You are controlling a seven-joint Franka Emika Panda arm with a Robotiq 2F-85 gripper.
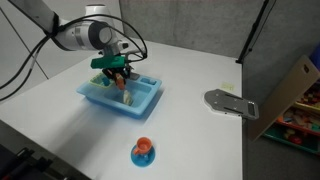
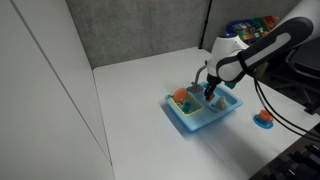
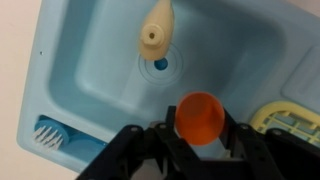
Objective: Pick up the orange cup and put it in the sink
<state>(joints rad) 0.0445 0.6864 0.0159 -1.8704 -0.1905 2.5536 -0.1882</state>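
Observation:
I should move my gripper down while turning it slightly and let go of the tiny orange cup point(image 3: 198, 113) on the open bottom of the sink beside the drain hole point(image 3: 194, 83), which is below my gripper.
My gripper point(image 3: 198, 128) is shut on the tiny orange cup point(image 3: 198, 113) and holds it just above the light blue toy sink point(image 3: 80, 70). The cup hangs over a sink compartment, higher than the pale toy point(image 3: 155, 35) and the drain hole. In both exterior views the gripper point(image 1: 118, 76) point(image 2: 210, 94) reaches down over the sink point(image 1: 126, 112) point(image 2: 186, 123). The cup shows there as a small orange piece between the gripper fingers.
A larger orange round item with green point(image 2: 181, 97) lies in the sink. An orange piece on a blue round base point(image 1: 143, 152) point(image 2: 264, 118) stands on the white table near the sink. A grey flat object point(image 1: 230, 103) lies further off. A pale yellow mesh basket point(image 3: 286, 118) sits at the sink's edge.

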